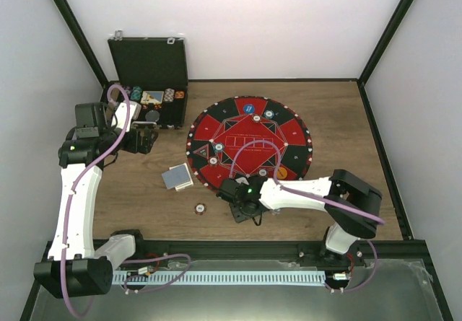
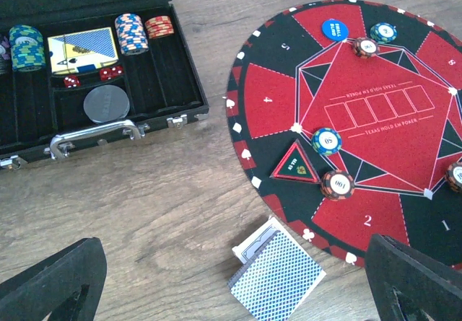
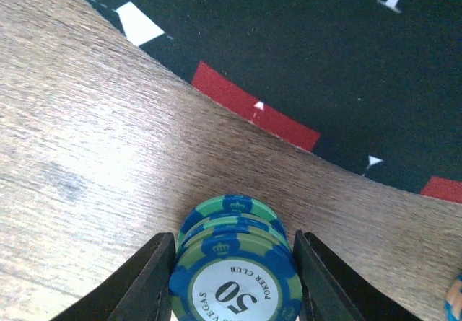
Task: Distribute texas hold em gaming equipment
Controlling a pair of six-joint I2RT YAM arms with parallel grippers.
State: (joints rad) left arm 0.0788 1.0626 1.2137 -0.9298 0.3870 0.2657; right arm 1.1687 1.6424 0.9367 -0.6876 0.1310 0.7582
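Observation:
The bare spot by the orange disc (image 1: 282, 172) lies outward; my right gripper will next take the stack outward and release it beside the lone dark chip.
My right gripper (image 3: 234, 252) is shut on a short stack of green-and-blue poker chips (image 3: 232, 223) marked 50, low over the wood just off the near edge of the round mat (image 3: 303, 54). In the top view it (image 1: 242, 198) sits at the mat's front rim. My left gripper (image 2: 231, 281) is open and empty, high above a deck of blue-backed cards (image 2: 278, 274) lying on the wood by the mat's left edge (image 1: 177, 177). On the mat lie a blue disc (image 2: 334, 29), an orange disc (image 1: 282, 172) and several single chips (image 2: 326, 141).
The black hinged case (image 2: 180, 90) lies open at the back left, holding chip stacks (image 2: 131, 32), a card box (image 2: 83, 49), red dice and a black disc. A triangular marker (image 2: 296, 164) lies on the mat. More chips lie on the wood.

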